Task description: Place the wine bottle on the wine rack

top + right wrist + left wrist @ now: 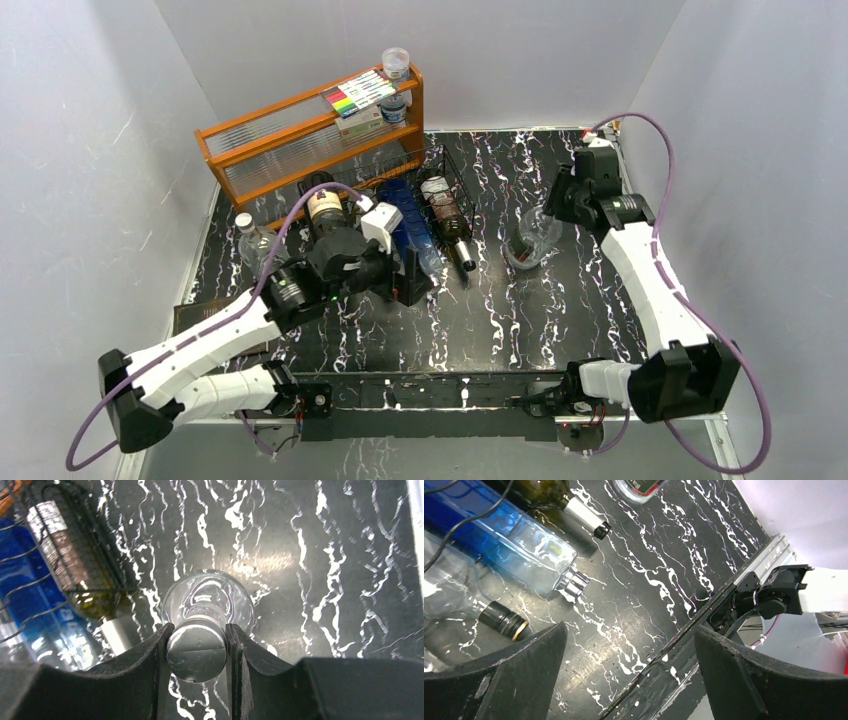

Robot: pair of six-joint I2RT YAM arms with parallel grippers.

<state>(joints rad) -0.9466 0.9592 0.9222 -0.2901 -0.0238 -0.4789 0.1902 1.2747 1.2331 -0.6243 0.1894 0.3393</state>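
Note:
My right gripper should next go back and down, lay the standing bottle flat on the bare near tabletop like the racked bottles, then release it.
A clear glass wine bottle (530, 245) stands upright on the black marbled table, right of the rack. My right gripper (553, 207) is above it and shut on its silver-grey round cap (196, 650), fingers (150, 665) pressed on both sides. The black wire wine rack (455, 175) sits mid-table and holds a dark labelled bottle (325, 205), a blue bottle (405, 225) and an olive bottle (445, 215) lying down. My left gripper (405, 280) is open and empty at the rack's near end, just past the bottle necks (574, 582).
An orange wooden shelf (300, 140) with markers and small jars stands behind the rack. Another clear bottle (250, 240) stands upright left of the rack. White walls close in the table on three sides. The arm-base rail (440, 385) runs along the near edge.

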